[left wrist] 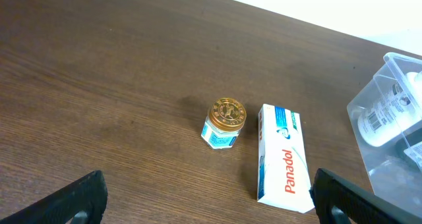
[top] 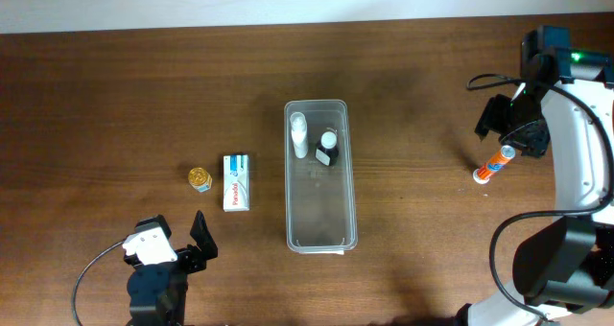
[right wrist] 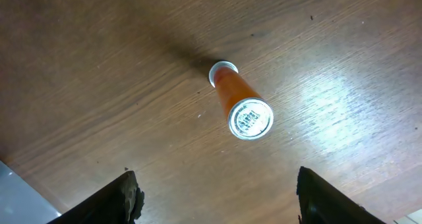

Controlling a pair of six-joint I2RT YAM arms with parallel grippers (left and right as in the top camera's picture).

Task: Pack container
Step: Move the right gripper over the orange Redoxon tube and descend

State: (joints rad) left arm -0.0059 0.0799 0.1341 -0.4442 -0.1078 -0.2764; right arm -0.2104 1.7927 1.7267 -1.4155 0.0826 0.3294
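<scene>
The orange tube stands upright below my right gripper with its pale top end facing up, so I will next lower my open fingers around that end of the tube and close them.
The clear plastic container lies lengthwise at the table's middle, with a white bottle and a small white-capped bottle at its far end. Its corner shows in the left wrist view. A white Panadol box and a small gold-lidded jar lie left of it, both also in the left wrist view: box, jar. An orange tube stands upright at the right, seen below my right gripper. My left gripper is open and empty near the front edge. My right gripper is open, above the tube.
Dark wooden table. Black cables run by both arms, at front left and at right. A pale wall edge runs along the far side.
</scene>
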